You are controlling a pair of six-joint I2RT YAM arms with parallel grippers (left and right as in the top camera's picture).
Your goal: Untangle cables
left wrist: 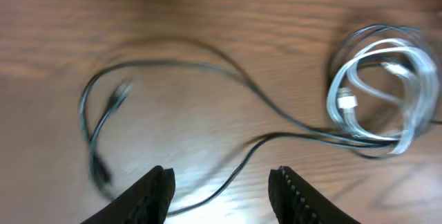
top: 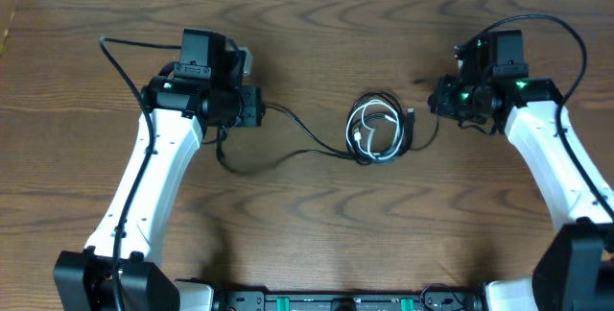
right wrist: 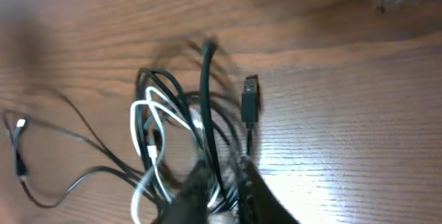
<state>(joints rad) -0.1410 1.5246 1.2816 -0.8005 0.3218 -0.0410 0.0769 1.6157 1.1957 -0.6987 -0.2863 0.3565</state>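
Note:
Next, the left gripper swings across and down onto the coil's plug-side edge (top: pixel 402 148) (left wrist: pixel 431 119), since that black cable lies below it and to its right in the overhead view.
The cables lie mid-table as a small coil (top: pixel 376 129): a white cable (top: pixel 369 131) wound in with black cables (top: pixel 393 109). One black cable (top: pixel 307 140) trails left toward my left gripper (top: pixel 261 107). In the left wrist view that gripper (left wrist: pixel 221 189) is open, with the black cable (left wrist: pixel 276 117) running on the table between its jaws and the white cable (left wrist: pixel 380 79) at far right. My right gripper (top: pixel 436 105) sits right of the coil. In the right wrist view it (right wrist: pixel 224 196) is shut on a black cable (right wrist: pixel 207 113) beside the white cable (right wrist: pixel 148 134).
A black USB plug (right wrist: pixel 250 99) lies free at the coil's right edge and also shows in the overhead view (top: pixel 411 114). Loose black cable ends (left wrist: pixel 103 134) (top: pixel 223 153) loop below the left gripper. Thick black arm cords arc over both arms.

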